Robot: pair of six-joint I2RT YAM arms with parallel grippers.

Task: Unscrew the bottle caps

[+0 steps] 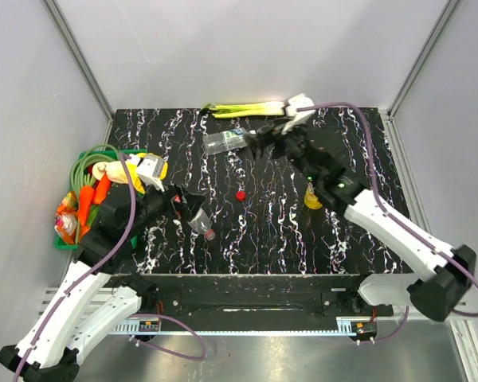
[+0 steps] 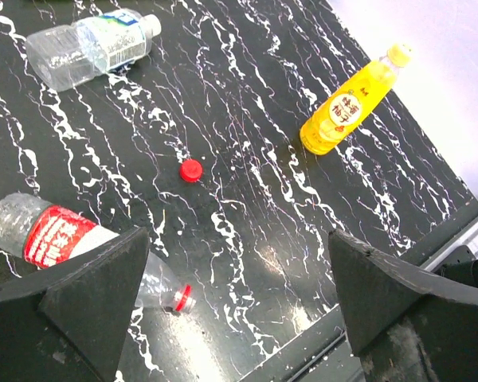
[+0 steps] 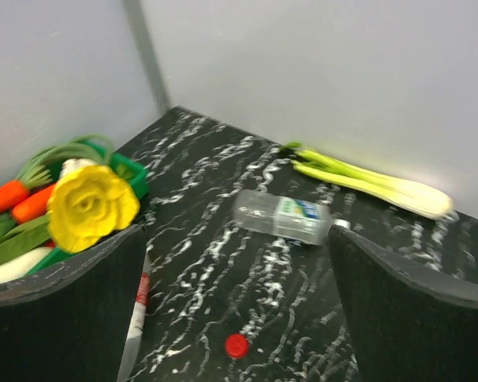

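The yellow juice bottle is standing with its cap still on, so my right gripper needs to move away from the blue-green bottle next, then tilt down around the yellow juice bottle just below its cap.
The red-labelled bottle lies on its side, its neck open, with only a red ring on it. Its red cap lies loose on the table and also shows in the left wrist view and the right wrist view. The blue-green-labelled bottle lies at the back with its white cap on. The yellow juice bottle keeps its yellow cap. My left gripper is open and empty beside the red-labelled bottle. My right gripper is open and empty, near the blue-green bottle.
A green basket at the left holds carrots, a yellow flower and a bundle of long green beans. A leek lies along the back edge. White walls close in the table on three sides.
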